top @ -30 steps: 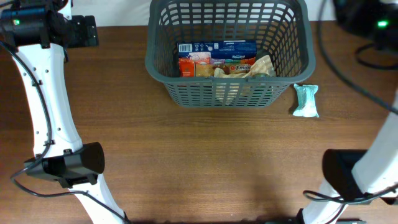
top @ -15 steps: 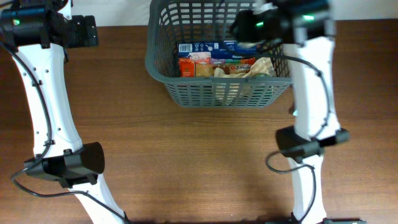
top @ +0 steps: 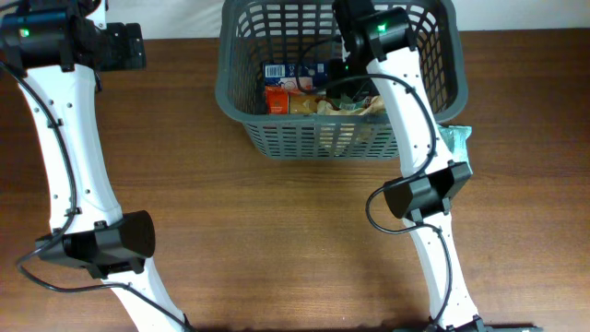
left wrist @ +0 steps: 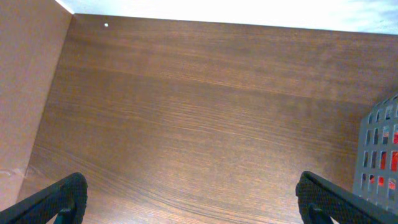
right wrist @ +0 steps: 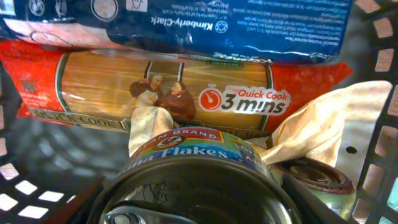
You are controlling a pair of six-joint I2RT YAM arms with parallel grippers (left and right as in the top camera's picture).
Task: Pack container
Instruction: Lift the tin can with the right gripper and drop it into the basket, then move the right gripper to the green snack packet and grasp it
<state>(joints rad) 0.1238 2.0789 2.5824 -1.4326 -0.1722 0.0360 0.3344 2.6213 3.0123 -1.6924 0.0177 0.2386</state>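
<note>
The robot will lower its right gripper toward the space beside the orange pasta pack and release the Flakes can, since the can is already inside the basket (top: 241, 111).
The dark grey lattice basket (top: 241, 111) stands at the back middle of the table; its edge shows in the left wrist view (left wrist: 379, 155). My right gripper (top: 348, 57) is down inside it, shut on a round tin can labelled "Flakes" (right wrist: 193, 180), fingers (right wrist: 199, 208) on either side of the can. Below the can lie an orange pasta pack (right wrist: 186, 87), a blue packet (right wrist: 186, 18), a beige pouch (right wrist: 317, 118) and a second can (right wrist: 317, 177). My left gripper (left wrist: 193, 205) is open and empty over bare table, left of the basket.
A mint-green packet (top: 458, 138) lies on the table just right of the basket, partly hidden by my right arm. The arm bases stand at the front left (top: 101, 244) and front right (top: 424, 194). A wall edge runs along the far left (left wrist: 25, 93).
My right arm has swung in from the far right to over the basket and lowered into it with the can. The left arm has not moved.
</note>
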